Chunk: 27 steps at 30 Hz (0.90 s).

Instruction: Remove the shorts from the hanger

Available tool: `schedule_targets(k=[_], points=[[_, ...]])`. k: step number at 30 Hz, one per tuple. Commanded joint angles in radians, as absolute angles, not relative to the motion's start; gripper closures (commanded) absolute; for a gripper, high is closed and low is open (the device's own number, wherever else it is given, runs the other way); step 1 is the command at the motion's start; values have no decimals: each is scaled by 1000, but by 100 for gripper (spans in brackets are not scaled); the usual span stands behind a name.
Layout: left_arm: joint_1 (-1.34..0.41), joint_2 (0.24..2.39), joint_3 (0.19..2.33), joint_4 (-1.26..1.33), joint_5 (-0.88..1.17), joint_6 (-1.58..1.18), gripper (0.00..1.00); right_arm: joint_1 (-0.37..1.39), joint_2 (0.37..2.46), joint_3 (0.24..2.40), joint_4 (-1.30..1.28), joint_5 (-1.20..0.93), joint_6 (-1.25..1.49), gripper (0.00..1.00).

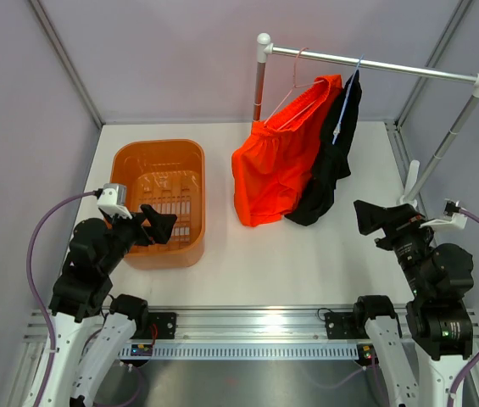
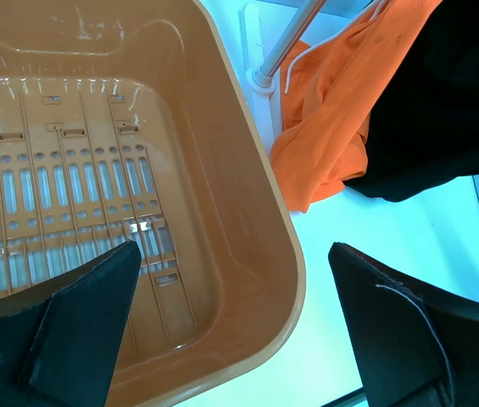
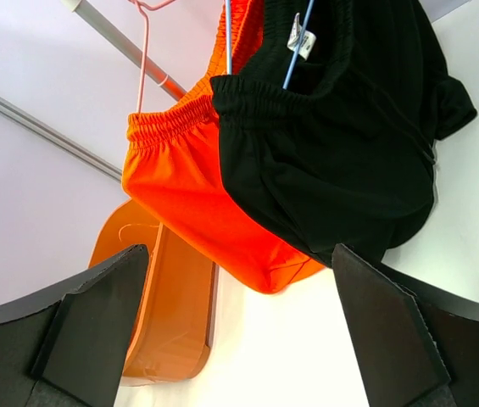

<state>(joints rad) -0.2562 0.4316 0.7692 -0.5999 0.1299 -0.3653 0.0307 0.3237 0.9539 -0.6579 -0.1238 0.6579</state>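
Observation:
The blue hanger hangs above and outward of the right gripper, so the gripper should next go up and outward to the neck of the blue hanger (image 1: 347, 97), just under the silver bar.
The orange-red shorts (image 1: 277, 165) hang on a pink hanger (image 1: 294, 85) from the silver rail (image 1: 375, 65). The black shorts (image 1: 332, 153) hang beside them on a blue hanger (image 1: 347, 97). Their lower ends reach down to the table. Both pairs also show in the right wrist view, orange (image 3: 188, 195) and black (image 3: 341, 144), and in the left wrist view, orange (image 2: 341, 127) and black (image 2: 451, 102). My left gripper (image 1: 158, 225) is open over the orange basket. My right gripper (image 1: 375, 216) is open and empty, right of the black shorts, apart from them.
An orange plastic basket (image 1: 133, 161) with a slotted floor sits at the left of the white table; it has nothing in it. The rail stands on two posts, left (image 1: 260, 85) and right (image 1: 455, 131). Grey walls close in the table's sides and back.

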Motion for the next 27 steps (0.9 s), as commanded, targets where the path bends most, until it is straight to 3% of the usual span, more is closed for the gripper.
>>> schedule_targets(k=[1, 8, 15, 24, 27], points=[[-261, 423, 764, -572, 144, -354, 1, 26, 345, 994, -655, -121, 634, 1], [-261, 423, 765, -574, 144, -354, 1, 26, 455, 1109, -716, -84, 551, 1], [-262, 400, 764, -571, 143, -354, 1, 26, 798, 1418, -744, -23, 494, 1], [-264, 399, 764, -568, 163, -351, 1, 38, 1093, 1635, -683, 61, 449, 1], [-264, 397, 762, -565, 169, -351, 1, 129, 1191, 1704, -664, 208, 407, 1]])
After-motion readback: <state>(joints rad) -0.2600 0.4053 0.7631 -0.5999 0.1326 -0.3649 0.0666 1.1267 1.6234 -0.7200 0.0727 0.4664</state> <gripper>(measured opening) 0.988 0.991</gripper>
